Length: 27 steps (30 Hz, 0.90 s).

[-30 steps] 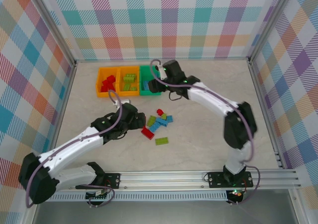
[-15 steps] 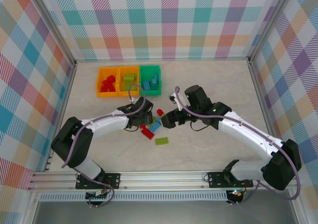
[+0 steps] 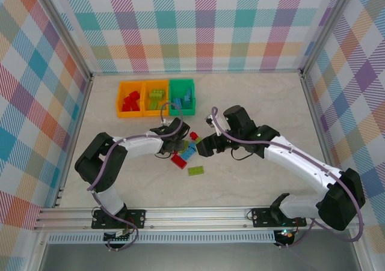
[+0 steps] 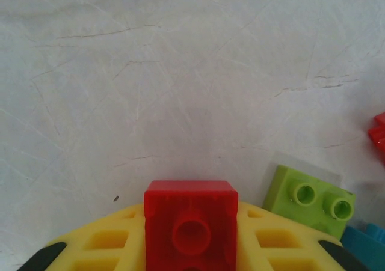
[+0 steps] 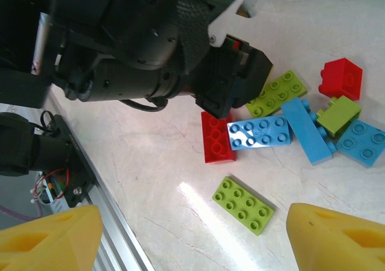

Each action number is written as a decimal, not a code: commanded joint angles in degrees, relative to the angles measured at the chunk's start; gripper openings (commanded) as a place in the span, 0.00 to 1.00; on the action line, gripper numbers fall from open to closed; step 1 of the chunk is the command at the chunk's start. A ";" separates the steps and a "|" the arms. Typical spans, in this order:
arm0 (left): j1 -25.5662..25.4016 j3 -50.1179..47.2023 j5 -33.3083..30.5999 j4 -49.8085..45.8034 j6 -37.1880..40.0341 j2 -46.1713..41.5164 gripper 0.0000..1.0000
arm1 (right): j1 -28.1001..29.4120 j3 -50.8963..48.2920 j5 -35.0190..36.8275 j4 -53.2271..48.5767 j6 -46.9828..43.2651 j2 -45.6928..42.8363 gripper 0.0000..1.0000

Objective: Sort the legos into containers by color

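My left gripper lifts the red lego off the tabletop next and carries it outward over the orange bin of red bricks, because that bin holds its color.
My left gripper [image 4: 191, 238] is shut on a red lego [image 4: 190, 204], which sits pinched between its yellow fingers [image 4: 283, 241]. From above, the left gripper [image 3: 178, 146] is low at the left edge of the loose pile. That pile holds a long red lego [image 5: 218, 137], blue legos [image 5: 260, 131] and lime legos [image 5: 277, 92]. My right gripper [image 3: 202, 146] hovers open at the pile's right side. Its fingers stand wide apart, with a lime lego [image 5: 243, 205] lying flat on the table between them. The containers are two orange bins [image 3: 119, 100] [image 3: 156, 82] and a green bin [image 3: 181, 80], standing in a row at the back.
The bins hold sorted bricks: red in the left one, lime in the middle one, blue in the green one. The aluminium frame rail [image 5: 90, 193] runs along the near table edge. Checkered walls [image 3: 192, 24] enclose the table. Bare table [image 3: 264, 103] lies to the right.
The left gripper reached into the pile and shut on a red lego. The right arm swung from over the green bin across to the pile's right side, staying open.
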 commanded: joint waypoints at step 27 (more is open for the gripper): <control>37.20 30.35 6.89 -2.92 2.31 10.33 0.30 | 0.23 -4.25 2.77 2.22 3.40 -3.98 0.80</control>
